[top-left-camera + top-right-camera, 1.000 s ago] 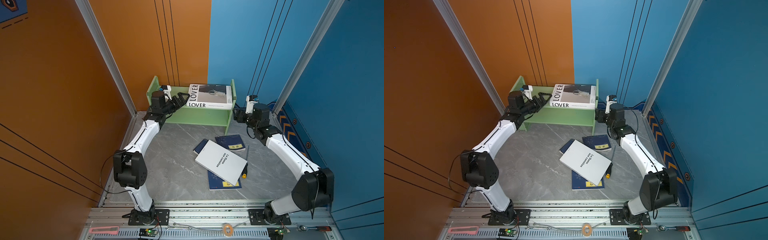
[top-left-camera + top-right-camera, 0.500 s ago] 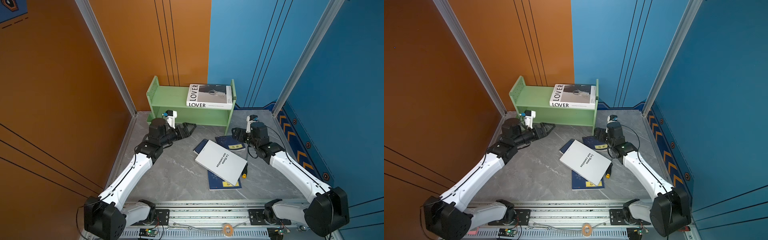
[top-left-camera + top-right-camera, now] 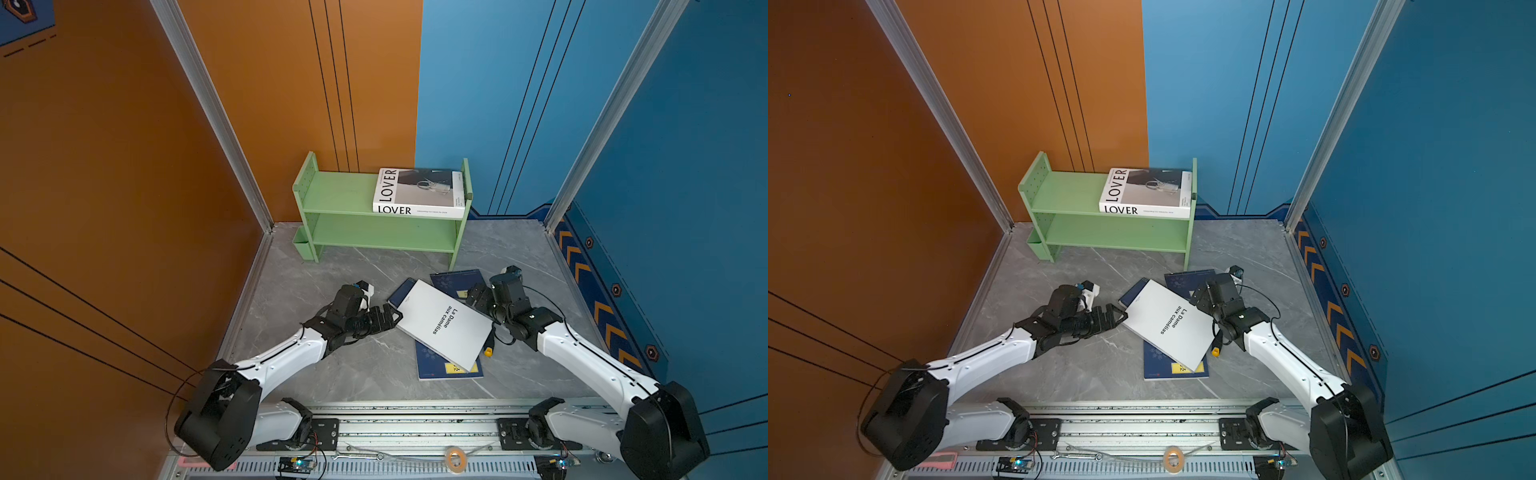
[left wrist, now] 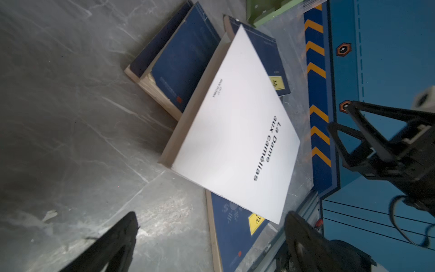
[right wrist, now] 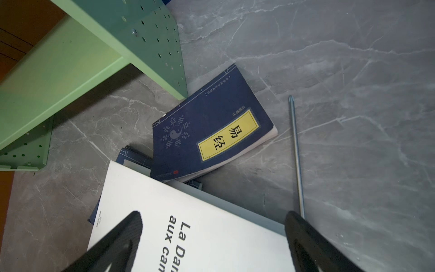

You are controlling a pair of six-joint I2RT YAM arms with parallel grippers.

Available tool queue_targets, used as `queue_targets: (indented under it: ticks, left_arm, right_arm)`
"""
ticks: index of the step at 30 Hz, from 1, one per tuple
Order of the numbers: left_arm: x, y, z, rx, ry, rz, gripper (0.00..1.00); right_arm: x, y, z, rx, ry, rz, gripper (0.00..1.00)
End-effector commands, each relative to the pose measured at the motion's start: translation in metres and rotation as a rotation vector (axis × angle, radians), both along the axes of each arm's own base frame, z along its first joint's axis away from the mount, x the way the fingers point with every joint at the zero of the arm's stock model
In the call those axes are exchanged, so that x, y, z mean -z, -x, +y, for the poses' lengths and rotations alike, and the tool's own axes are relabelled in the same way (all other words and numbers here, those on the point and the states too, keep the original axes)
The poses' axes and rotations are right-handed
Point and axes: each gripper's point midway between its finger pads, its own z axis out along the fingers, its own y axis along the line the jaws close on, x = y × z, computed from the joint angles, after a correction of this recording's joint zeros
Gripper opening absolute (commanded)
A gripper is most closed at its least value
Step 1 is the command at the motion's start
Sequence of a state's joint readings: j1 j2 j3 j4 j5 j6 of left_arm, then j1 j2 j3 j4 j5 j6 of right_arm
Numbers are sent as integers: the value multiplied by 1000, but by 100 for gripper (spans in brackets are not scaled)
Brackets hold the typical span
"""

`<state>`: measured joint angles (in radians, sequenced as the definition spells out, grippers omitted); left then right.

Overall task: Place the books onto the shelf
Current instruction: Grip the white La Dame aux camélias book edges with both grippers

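My left gripper goes down and tilts flatter around the white book's facing edge [image 3: 402, 303] [image 4: 182, 136] next, since it lies below, toward my right gripper, and overhangs the floor.
A green shelf [image 3: 332, 195] [image 3: 1067, 193] stands at the back, with a white "LOVER" book [image 3: 419, 193] [image 3: 1148, 191] lying flat on the right of its top board. On the floor, a white book "La Dame aux camélias" [image 3: 446, 324] [image 4: 235, 131] [image 5: 211, 235] lies tilted on three dark blue books [image 3: 436, 368] [image 5: 211, 134]. My left gripper [image 3: 390, 318] [image 4: 211, 215] is open, low at the white book's left edge. My right gripper [image 3: 473, 295] [image 5: 211, 215] is open above its far right corner. Neither holds anything.
A screwdriver [image 5: 296, 160] with a yellow handle [image 3: 488, 352] lies on the grey floor just right of the book pile. The shelf's right leg [image 5: 153, 47] stands close behind the pile. Orange and blue walls close in the sides and back.
Both arms have drawn back from the shelf and come down to the book pile on the floor. The right gripper's jaws have spread wider. The LOVER book has stayed on the shelf.
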<state>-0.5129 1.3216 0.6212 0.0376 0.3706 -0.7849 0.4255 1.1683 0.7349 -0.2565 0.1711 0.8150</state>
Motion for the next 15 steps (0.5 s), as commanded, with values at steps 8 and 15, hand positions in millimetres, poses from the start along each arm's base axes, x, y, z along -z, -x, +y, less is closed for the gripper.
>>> queue_targets:
  ticks: [8, 15]
  left_arm:
    - [27, -25, -24, 81, 105, 5, 98]
    - [37, -29, -36, 108, 173, 51, 98]
  right_arm:
    - [33, 26, -23, 122, 58, 110, 96]
    - [61, 35, -17, 148, 26, 141, 94]
